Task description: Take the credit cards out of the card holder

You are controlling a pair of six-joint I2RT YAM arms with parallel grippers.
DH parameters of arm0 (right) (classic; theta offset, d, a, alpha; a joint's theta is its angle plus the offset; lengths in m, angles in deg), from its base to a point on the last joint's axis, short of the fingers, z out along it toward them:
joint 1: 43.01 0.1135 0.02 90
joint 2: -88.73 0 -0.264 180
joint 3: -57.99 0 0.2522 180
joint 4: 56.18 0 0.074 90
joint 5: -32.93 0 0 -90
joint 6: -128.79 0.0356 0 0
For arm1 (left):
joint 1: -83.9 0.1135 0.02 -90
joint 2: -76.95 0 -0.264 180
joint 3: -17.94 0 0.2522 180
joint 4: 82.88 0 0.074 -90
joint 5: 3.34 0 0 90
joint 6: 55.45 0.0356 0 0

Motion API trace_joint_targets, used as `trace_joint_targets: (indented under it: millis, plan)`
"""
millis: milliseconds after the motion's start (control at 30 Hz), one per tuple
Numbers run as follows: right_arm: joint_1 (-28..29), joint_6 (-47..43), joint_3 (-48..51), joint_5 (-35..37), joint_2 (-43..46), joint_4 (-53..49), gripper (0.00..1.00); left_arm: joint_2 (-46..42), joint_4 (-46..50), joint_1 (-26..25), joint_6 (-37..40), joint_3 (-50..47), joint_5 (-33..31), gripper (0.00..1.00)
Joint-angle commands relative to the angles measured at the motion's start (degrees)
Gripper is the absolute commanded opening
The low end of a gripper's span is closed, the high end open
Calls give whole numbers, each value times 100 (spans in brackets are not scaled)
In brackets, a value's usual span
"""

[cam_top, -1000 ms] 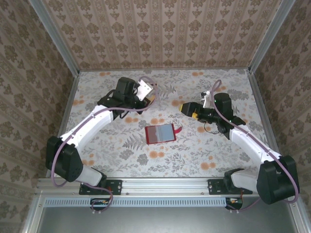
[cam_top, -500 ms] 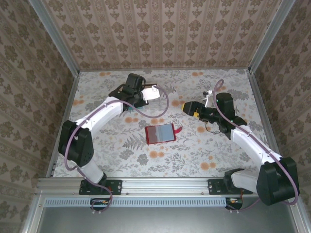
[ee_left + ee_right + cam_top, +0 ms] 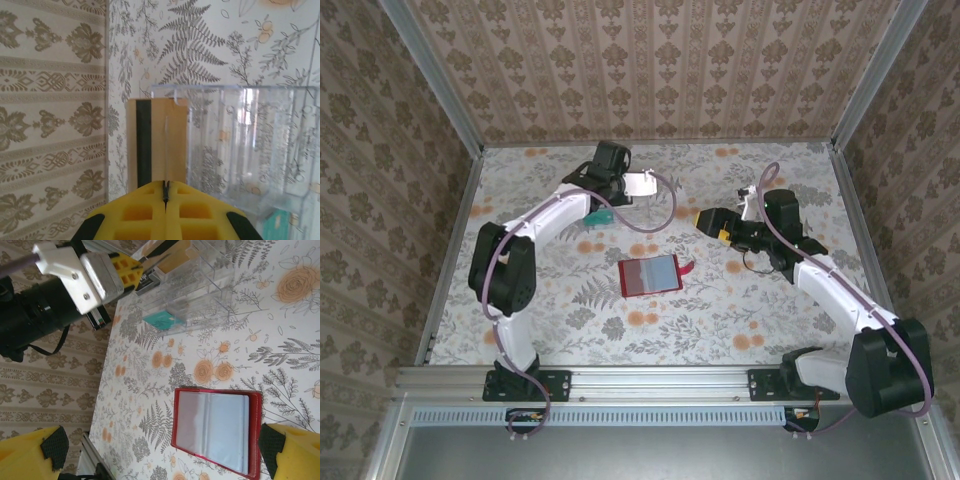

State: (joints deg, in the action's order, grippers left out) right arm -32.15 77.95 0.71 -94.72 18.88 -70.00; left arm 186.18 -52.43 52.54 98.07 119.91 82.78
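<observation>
My left gripper next lowers the tan card along the clear organizer's side, then spreads its fingers to release the card.
The card holder (image 3: 650, 275) lies open on the table's middle, red with a pale grey-blue inner face (image 3: 215, 432). At the back of the table my left gripper (image 3: 603, 203) is shut on a thin card, seen edge-on in front of a tan credit card with a black stripe (image 3: 157, 140); the yellow fingertips (image 3: 165, 184) pinch the thin card's near edge. The card stands beside the wall of a clear plastic organizer (image 3: 250, 145). A teal card (image 3: 162, 320) sits in that organizer's front compartment. Right of the card holder my right gripper (image 3: 708, 225) hovers wide open, nothing between its fingers (image 3: 30, 455).
Patterned walls close in the table on three sides, and the back one (image 3: 50, 100) is close to the held card. The clear organizer (image 3: 200, 285) sits at the back left of centre. A metal rail (image 3: 650, 385) runs along the near edge.
My left arm has swung its elbow right and reached farther back, carrying the thin card toward the clear organizer. The right arm and the card holder have not moved.
</observation>
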Motion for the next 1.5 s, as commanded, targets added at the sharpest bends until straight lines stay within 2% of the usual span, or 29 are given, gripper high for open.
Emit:
trace_joint_targets:
  millis: [0, 700, 733, 833, 900, 1267, 1333, 1467]
  plan:
    - [-31, -22, -156, 56, -106, -3, 100, 206, -35, 68, 177, 341, 140, 0]
    - [-68, 12, -244, -40, -373, 77, 100, 671, 41, 121, -76, 518, 296, 0]
    - [-74, 20, -244, -32, -378, 77, 100, 700, 19, 121, -101, 530, 260, 9]
    - [-76, 47, -261, -50, -398, 102, 100, 729, -74, 121, -116, 518, 152, 11]
    - [-75, 48, -261, -50, -391, 115, 100, 731, -183, 120, -123, 490, 77, 19]
    - [-74, 123, -200, -76, -420, 216, 100, 731, -524, 121, -70, 424, -182, 27]
    - [-74, 134, -184, -87, -424, 233, 100, 738, -603, 130, -38, 404, -256, 34]
    - [-77, 162, -166, -102, -420, 269, 100, 766, -792, 144, -13, 362, -438, 36]
